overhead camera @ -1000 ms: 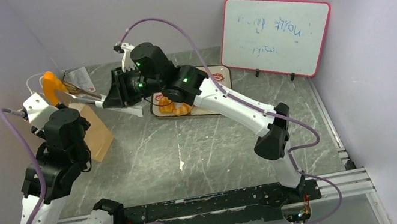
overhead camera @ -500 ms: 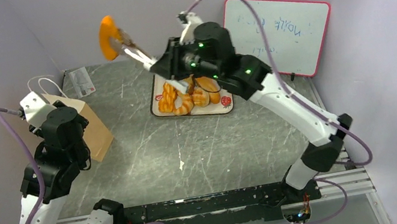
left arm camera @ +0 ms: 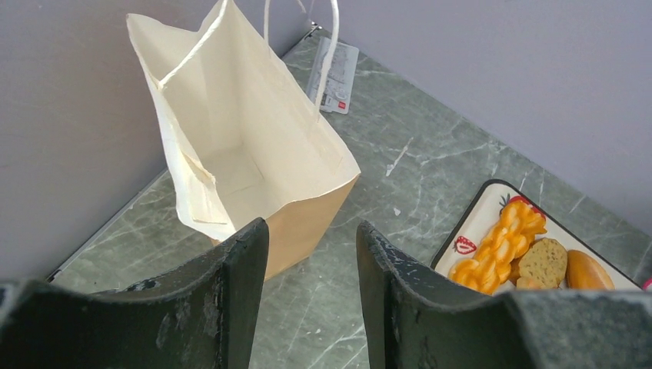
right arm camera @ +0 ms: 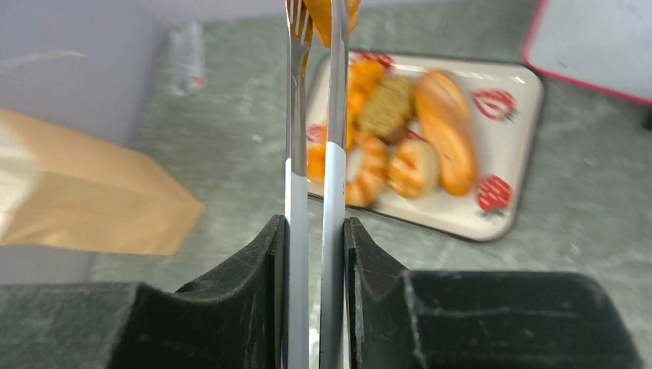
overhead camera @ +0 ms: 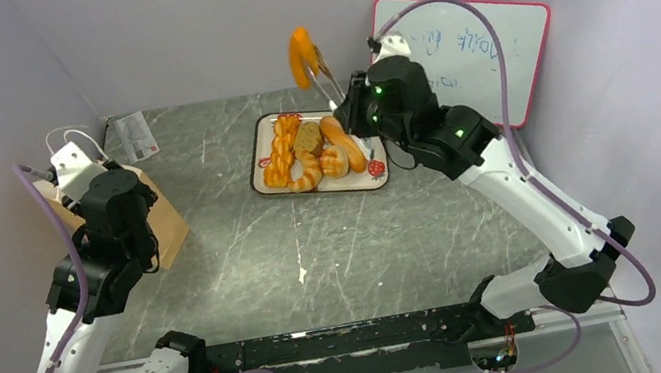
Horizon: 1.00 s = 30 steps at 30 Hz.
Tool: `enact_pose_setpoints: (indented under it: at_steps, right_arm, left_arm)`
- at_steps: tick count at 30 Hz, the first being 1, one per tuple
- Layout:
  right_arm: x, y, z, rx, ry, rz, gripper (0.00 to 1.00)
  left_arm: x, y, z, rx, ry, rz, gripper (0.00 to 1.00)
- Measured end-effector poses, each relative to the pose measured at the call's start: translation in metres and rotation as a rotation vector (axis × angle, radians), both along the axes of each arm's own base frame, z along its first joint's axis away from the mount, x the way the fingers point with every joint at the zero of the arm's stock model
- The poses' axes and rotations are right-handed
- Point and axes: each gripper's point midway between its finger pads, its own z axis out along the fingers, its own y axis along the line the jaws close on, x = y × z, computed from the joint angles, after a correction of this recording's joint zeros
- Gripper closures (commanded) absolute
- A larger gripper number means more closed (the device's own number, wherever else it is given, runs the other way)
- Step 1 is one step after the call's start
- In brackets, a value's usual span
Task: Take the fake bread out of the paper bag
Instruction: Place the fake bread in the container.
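The bare tray strip (overhead camera: 374, 153) beside the long bread is clear of breads, so I will move my right gripper down toward it to let go of the silver tongs (overhead camera: 324, 76).
The tan paper bag (left arm camera: 307, 219) stands open at the left wall, its white handles up, and no bread shows inside it. Part of the bag (overhead camera: 169, 224) shows behind my left arm. Just short of it, my left gripper (left arm camera: 311, 231) is open with nothing between its fingers. My right gripper (overhead camera: 350, 112) (right arm camera: 314, 227) is shut on slim silver tongs (overhead camera: 324, 76) (right arm camera: 311, 154). Their tips pinch one orange fake bread (overhead camera: 302, 55) (right arm camera: 327, 15) high above the strawberry-print tray (overhead camera: 376, 177) (right arm camera: 511, 192). Several more breads (overhead camera: 311, 154) lie on that tray.
A pink-framed whiteboard (overhead camera: 458, 52) leans against the back right wall. A small printed card (overhead camera: 136, 136) (left arm camera: 337, 77) lies on the table behind the bag. Grey walls close in on three sides.
My right arm has swung the tongs and the orange bread from over the bag, up and to the right, to above the tray. The left arm has shifted slightly.
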Motion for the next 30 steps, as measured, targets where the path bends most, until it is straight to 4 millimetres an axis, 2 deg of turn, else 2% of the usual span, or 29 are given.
enact_pose_setpoints:
  at_steps: [5, 8, 13, 20, 21, 22, 25, 27, 28, 30]
  right_arm:
    - [0.009, -0.032, -0.074, -0.173, 0.129, -0.12, 1.0]
    - [0.012, -0.05, -0.109, -0.252, 0.19, -0.171, 1.0]
    - [0.021, -0.072, -0.142, -0.331, 0.246, -0.235, 1.0]
    - [0.038, -0.084, -0.184, -0.405, 0.319, -0.273, 1.0]
    - [0.039, -0.086, -0.191, -0.419, 0.333, -0.274, 1.0]
    - [0.04, -0.087, -0.197, -0.429, 0.343, -0.276, 0.98]
    - [0.044, -0.087, -0.214, -0.456, 0.374, -0.278, 0.9]
    - [0.046, -0.086, -0.222, -0.466, 0.39, -0.274, 0.83]
    - [0.048, -0.086, -0.225, -0.467, 0.392, -0.274, 0.81]
    - [0.052, -0.084, -0.228, -0.463, 0.391, -0.276, 0.77]
  left_arm:
    - [0.004, -0.004, -0.004, 0.014, 0.017, -0.025, 0.6]
    - [0.005, -0.005, -0.005, 0.024, 0.024, -0.036, 0.6]
    - [0.006, -0.006, -0.004, 0.038, 0.028, -0.047, 0.57]
    - [0.006, -0.006, -0.009, 0.052, 0.045, -0.051, 0.46]
    - [0.006, -0.006, -0.01, 0.054, 0.049, -0.052, 0.47]
    - [0.006, -0.006, -0.011, 0.056, 0.052, -0.054, 0.53]
    - [0.007, -0.008, -0.014, 0.061, 0.062, -0.069, 0.72]
    - [0.007, -0.01, -0.016, 0.065, 0.068, -0.083, 0.89]
    - [0.007, -0.011, -0.016, 0.065, 0.071, -0.09, 0.93]
    - [0.008, -0.013, -0.017, 0.067, 0.076, -0.103, 0.93]
